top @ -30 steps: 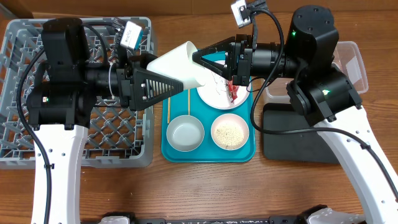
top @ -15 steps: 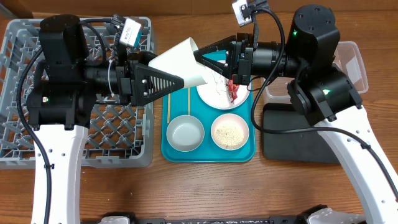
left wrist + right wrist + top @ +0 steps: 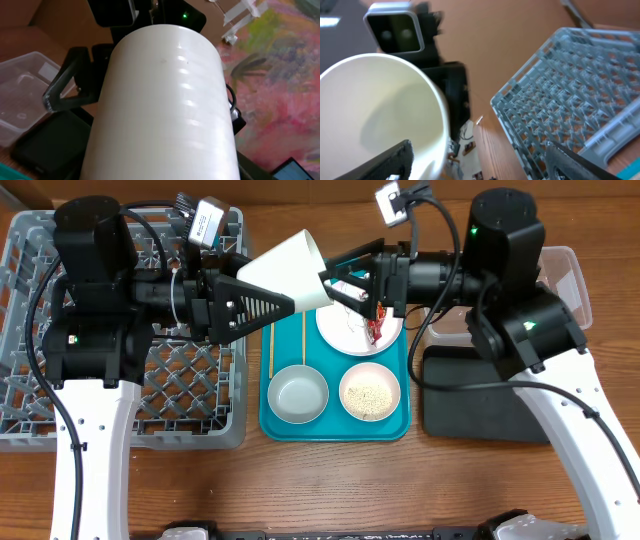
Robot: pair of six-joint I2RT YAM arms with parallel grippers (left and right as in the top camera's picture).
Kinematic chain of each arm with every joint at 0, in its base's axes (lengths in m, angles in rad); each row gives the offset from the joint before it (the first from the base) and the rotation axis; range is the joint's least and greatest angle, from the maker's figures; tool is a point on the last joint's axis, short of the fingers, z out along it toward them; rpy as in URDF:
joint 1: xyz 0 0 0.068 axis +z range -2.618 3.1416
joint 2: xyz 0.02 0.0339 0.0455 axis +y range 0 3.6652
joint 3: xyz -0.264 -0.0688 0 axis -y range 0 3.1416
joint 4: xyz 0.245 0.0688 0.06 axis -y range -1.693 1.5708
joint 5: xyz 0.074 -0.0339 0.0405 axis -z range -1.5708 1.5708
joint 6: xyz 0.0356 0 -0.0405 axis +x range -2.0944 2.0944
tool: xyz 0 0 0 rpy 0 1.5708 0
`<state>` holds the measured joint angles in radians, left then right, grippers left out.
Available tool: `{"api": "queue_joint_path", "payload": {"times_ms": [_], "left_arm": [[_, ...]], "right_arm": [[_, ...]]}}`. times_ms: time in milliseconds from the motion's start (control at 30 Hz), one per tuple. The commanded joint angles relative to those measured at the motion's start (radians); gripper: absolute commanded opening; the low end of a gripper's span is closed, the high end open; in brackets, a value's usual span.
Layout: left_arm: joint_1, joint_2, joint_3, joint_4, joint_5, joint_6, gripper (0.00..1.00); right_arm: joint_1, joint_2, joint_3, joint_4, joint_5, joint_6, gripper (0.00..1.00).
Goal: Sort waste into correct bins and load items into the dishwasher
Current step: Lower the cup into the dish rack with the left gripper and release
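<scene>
My left gripper should move back toward the rack's empty near corner by the teal tray, turn the cup's opening down, lower and release the cup.
A white paper cup (image 3: 290, 272) lies on its side in the air above the teal tray (image 3: 335, 430). My left gripper (image 3: 280, 282) is shut on the cup's body, which fills the left wrist view (image 3: 160, 105) and hides the fingers there. The cup's open mouth (image 3: 375, 115) faces my right gripper (image 3: 332, 280). That gripper stands open, its fingers (image 3: 395, 160) spread on either side of the rim and off it. The grey dishwasher rack (image 3: 190, 400) sits at the left, under the left arm.
On the tray are a white plate (image 3: 345, 332) with red scraps (image 3: 375, 330), an empty grey bowl (image 3: 298, 393), a bowl of pale grains (image 3: 371, 392) and wooden chopsticks (image 3: 269, 355). A clear bin (image 3: 565, 280) and a black bin (image 3: 480, 400) stand at the right.
The left gripper closed on the cup while the right still held its rim. The right gripper has since opened and let go. The cup has shifted slightly toward the back.
</scene>
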<state>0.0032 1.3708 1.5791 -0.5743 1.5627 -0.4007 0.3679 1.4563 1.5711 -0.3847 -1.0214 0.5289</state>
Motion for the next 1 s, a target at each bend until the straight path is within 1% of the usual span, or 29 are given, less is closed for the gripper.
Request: {"api": "queue_joint_path", "payload": {"times_ms": [0, 33, 267, 333, 367, 433, 500, 567, 633, 667, 733, 767, 867, 900, 967], "left_arm": [[0.053, 0.002, 0.010, 0.006, 0.018, -0.077, 0.52], [0.072, 0.002, 0.010, 0.004, 0.018, -0.084, 0.48], [0.190, 0.002, 0.010, -0.027, 0.018, -0.093, 0.41], [0.216, 0.002, 0.010, -0.028, 0.017, -0.093, 0.38], [0.236, 0.002, 0.010, -0.042, 0.003, -0.093, 0.37], [0.253, 0.002, 0.010, -0.101, -0.031, -0.072, 0.36], [0.263, 0.002, 0.010, -0.217, -0.120, -0.005, 0.36], [0.266, 0.002, 0.010, -0.335, -0.252, 0.049, 0.34], [0.266, 0.002, 0.010, -0.480, -0.474, 0.090, 0.33], [0.266, 0.002, 0.010, -0.552, -0.609, 0.091, 0.33], [0.266, 0.002, 0.010, -0.637, -0.786, 0.091, 0.33], [0.266, 0.002, 0.010, -0.707, -0.949, 0.090, 0.36], [0.266, 0.002, 0.012, -0.826, -1.291, 0.045, 0.42], [0.266, 0.002, 0.012, -0.881, -1.487, 0.022, 0.43], [0.266, 0.002, 0.011, -0.937, -1.670, -0.016, 0.45]], "right_arm": [[-0.059, -0.021, 0.012, -0.043, -0.005, -0.011, 0.87], [-0.072, -0.023, 0.012, -0.069, -0.005, -0.018, 0.87], [-0.109, -0.030, 0.012, -0.295, 0.034, -0.145, 0.88], [-0.108, -0.030, 0.012, -0.347, 0.075, -0.145, 0.88], [-0.108, -0.030, 0.012, -0.410, 0.142, -0.146, 0.88], [-0.108, -0.030, 0.012, -0.481, 0.223, -0.164, 0.88], [-0.108, -0.030, 0.012, -0.567, 0.327, -0.172, 0.88], [-0.108, -0.030, 0.012, -0.604, 0.361, -0.184, 0.88], [-0.108, -0.030, 0.012, -0.637, 0.371, -0.198, 0.88], [-0.108, -0.030, 0.012, -0.650, 0.375, -0.200, 0.88], [-0.108, -0.030, 0.012, -0.667, 0.374, -0.222, 0.88], [-0.108, -0.030, 0.012, -0.683, 0.378, -0.224, 0.88], [-0.105, -0.029, 0.012, -0.705, 0.378, -0.250, 0.88], [-0.099, -0.029, 0.012, -0.718, 0.385, -0.249, 0.89], [-0.091, -0.029, 0.012, -0.727, 0.393, -0.249, 0.89]]}}
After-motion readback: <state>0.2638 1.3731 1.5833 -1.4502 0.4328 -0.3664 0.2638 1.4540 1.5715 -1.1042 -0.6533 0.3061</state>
